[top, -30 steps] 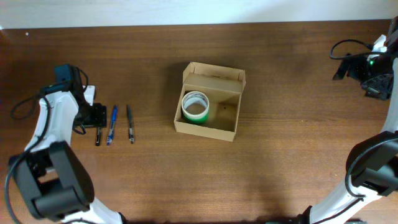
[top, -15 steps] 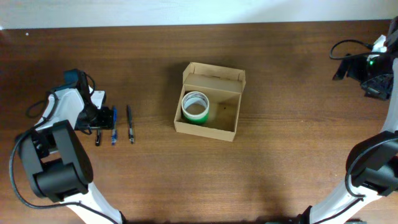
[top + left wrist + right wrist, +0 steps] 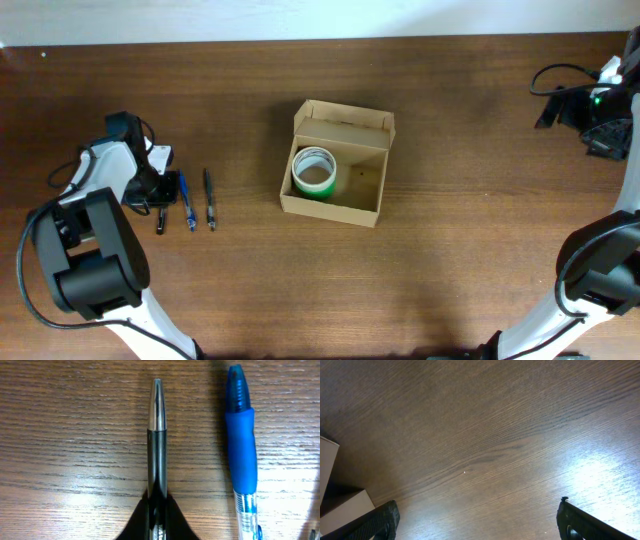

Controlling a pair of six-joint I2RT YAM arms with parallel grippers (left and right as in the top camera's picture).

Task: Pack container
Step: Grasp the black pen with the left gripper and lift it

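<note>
I will lift my left gripper, carry it over the box, turn it and lower the pen to release it along the box's near side (image 3: 346,203), as the pen points crosswise.
The container (image 3: 330,208) is a small tan cardboard box at the table's middle, its flap lid (image 3: 345,124) folded back. A green tape roll (image 3: 314,172) lies in its left half. At the far left my left gripper (image 3: 155,192) is shut on a black pen (image 3: 156,450) with a silver tip; in the left wrist view the jaws (image 3: 156,522) pinch its barrel against the wood. A blue pen (image 3: 241,455) lies just right of it. My right gripper (image 3: 477,520) stands open over bare wood at the far right (image 3: 600,120).
A third, dark pen (image 3: 209,198) lies to the right of the blue pen (image 3: 186,202). Cables trail from both arms at the table's left and right edges. Bare brown wood surrounds the box.
My left gripper has slid right onto the row of pens and closed on the black pen. The blue pen shifted slightly. The right arm has not moved.
</note>
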